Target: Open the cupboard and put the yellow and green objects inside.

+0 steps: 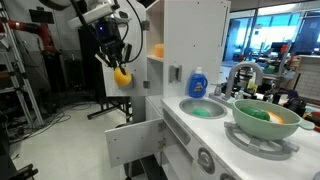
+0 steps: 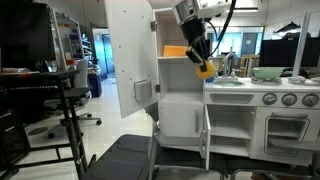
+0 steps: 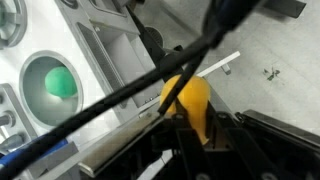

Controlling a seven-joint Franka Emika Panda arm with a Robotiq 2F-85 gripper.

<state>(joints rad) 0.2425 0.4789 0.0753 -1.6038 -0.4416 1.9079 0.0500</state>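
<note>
The yellow fruit in my gripper should go down and away from my base next, into the open cupboard, beneath the orange item's shelf.
My gripper is shut on the round yellow toy fruit and holds it in the air in front of the open cupboard. In an exterior view the fruit hangs just outside the cupboard's upper shelf, and the rectangular door with its grey handle stands swung open. In the wrist view the fruit sits between the black fingers. The flat green piece lies in the round sink.
An orange item sits on the cupboard's upper shelf. A blue soap bottle stands by the sink. A big green bowl with pieces sits on the counter. A low white flap hangs open below. A black rack stands nearby.
</note>
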